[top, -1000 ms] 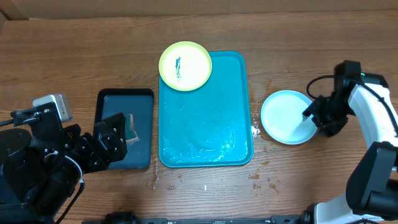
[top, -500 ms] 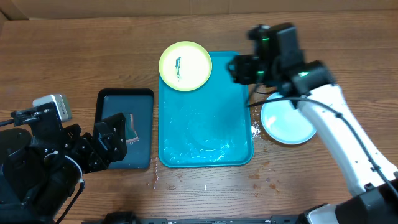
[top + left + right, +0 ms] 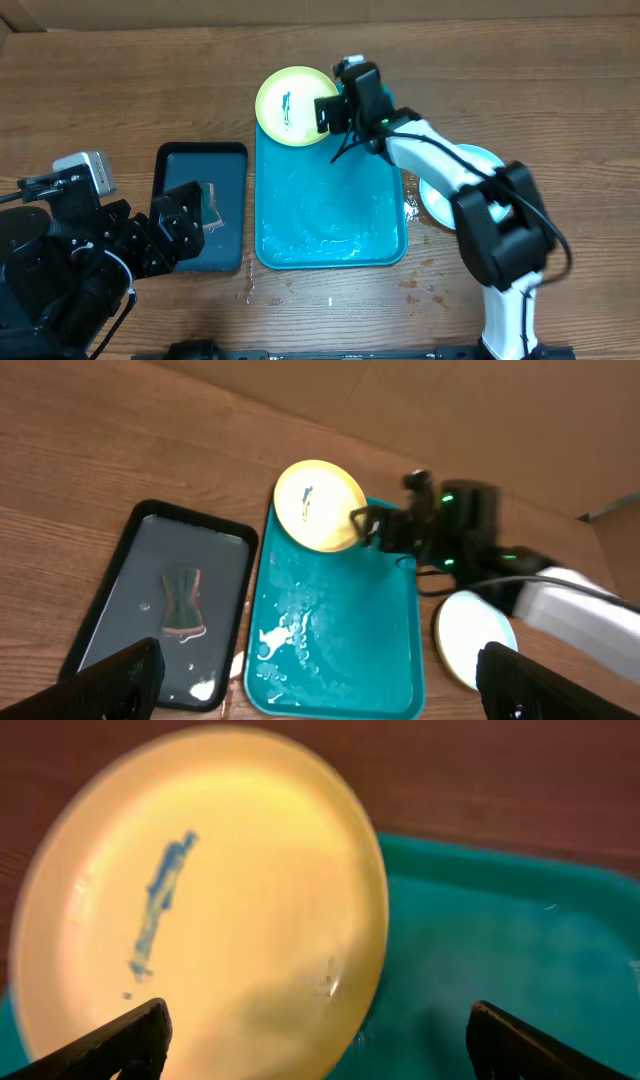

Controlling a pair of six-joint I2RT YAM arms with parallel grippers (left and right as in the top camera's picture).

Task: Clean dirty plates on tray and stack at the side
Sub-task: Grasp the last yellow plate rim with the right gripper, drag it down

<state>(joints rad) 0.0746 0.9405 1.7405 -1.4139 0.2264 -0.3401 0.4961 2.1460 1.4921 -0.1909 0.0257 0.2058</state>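
The yellow-green plate's rim over the tray [image 3: 348,1038] is below my right gripper, between its open fingers in the wrist view. I should move my right gripper down onto it next.
A yellow-green plate [image 3: 290,105] with a dark teal smear rests on the far left corner of the turquoise tray [image 3: 330,215]. My right gripper [image 3: 328,113] is open at this plate's right rim. In the right wrist view the plate [image 3: 220,920] fills the left half of the frame, and its rim lies between the open fingers [image 3: 330,1040] over the tray [image 3: 500,940]. A light blue plate [image 3: 432,200] lies on the table right of the tray, partly under my right arm. My left gripper [image 3: 188,222] is open and empty over the black tray. A second yellow-green plate is not in view.
A black tray [image 3: 200,155] with water and a small sponge [image 3: 212,205] stands left of the turquoise tray. The turquoise tray [image 3: 340,650] is wet with foam. Drops of water lie on the wood by its near edge.
My right arm swung left from the light blue plate, across the tray, to the yellow-green plate's rim. My left arm has not moved.
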